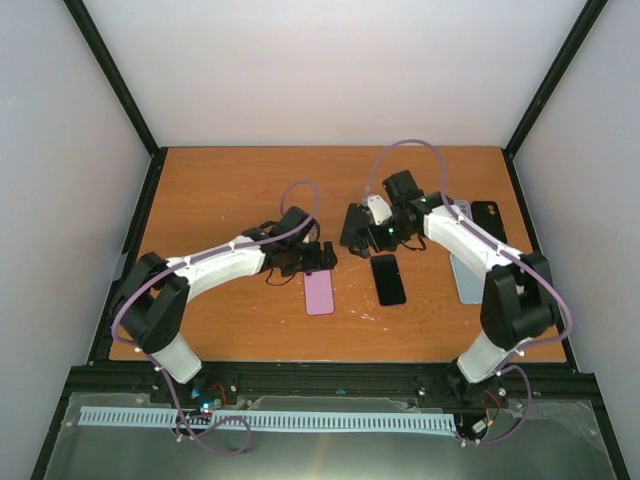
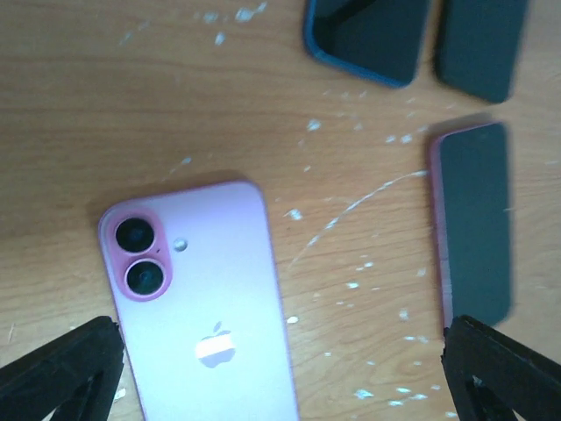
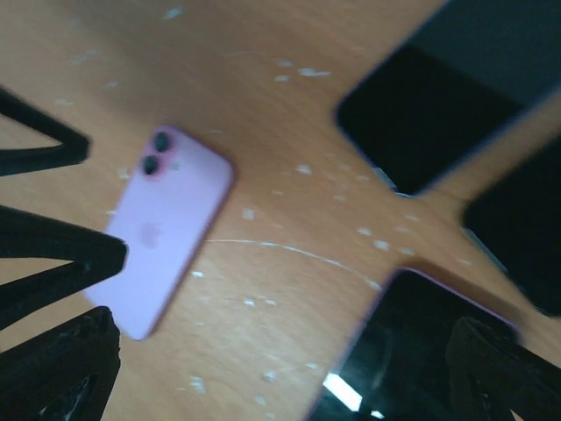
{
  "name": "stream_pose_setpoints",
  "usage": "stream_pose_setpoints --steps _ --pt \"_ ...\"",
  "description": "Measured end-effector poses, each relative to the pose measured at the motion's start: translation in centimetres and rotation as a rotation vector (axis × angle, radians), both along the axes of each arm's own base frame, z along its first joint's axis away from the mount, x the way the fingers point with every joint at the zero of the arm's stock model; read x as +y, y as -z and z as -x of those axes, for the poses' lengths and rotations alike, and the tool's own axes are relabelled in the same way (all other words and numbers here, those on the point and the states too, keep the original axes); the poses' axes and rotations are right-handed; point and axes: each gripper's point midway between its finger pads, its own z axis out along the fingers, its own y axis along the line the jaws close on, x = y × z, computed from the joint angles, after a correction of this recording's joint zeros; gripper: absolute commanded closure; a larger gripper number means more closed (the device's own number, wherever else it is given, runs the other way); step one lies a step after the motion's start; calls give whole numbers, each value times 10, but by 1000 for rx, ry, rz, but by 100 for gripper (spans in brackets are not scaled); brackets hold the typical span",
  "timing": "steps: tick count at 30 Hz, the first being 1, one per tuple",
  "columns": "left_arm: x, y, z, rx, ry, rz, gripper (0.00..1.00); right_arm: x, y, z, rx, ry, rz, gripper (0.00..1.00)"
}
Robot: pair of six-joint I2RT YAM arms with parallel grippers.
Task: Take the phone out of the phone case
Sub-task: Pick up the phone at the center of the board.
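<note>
The robot will next move its left gripper down and back over the middle of the pink phone, with one finger beside each long edge of the phone, because both edges are clear.
A pink phone lies back up on the wooden table, its two lenses and logo showing. To its right lies a flat piece with a pink rim and a dark glossy face; I cannot tell whether it is the phone case. My left gripper hovers open just above the pink phone's far end, touching nothing. My right gripper hangs open above the table behind the dark piece, with nothing between its fingers.
More flat pieces lie at the right: a black one and a pale blue one half under the right arm. The left wrist view shows a blue-rimmed dark one beside a black one. Black frame rails border the table.
</note>
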Motion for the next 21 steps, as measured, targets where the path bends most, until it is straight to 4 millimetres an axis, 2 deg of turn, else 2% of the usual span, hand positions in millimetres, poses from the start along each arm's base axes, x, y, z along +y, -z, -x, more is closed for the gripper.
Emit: stream_pose_setpoints --steps 4,9,13,18,21 --pt "-2 29 15 64 12 -171 1 -36 -5 -10 -134 92 76 0" --pt "-6 58 30 147 12 -359 1 -62 -18 -20 -237 172 90 0" --pt "-7 67 40 189 0 -426 0 -67 -25 -27 -263 193 65 0" --pt "7 77 54 265 -41 -486 2 -63 -25 -25 -252 178 36 0" --pt "8 79 56 285 -54 -495 4 -60 -25 -23 -247 165 19 0"
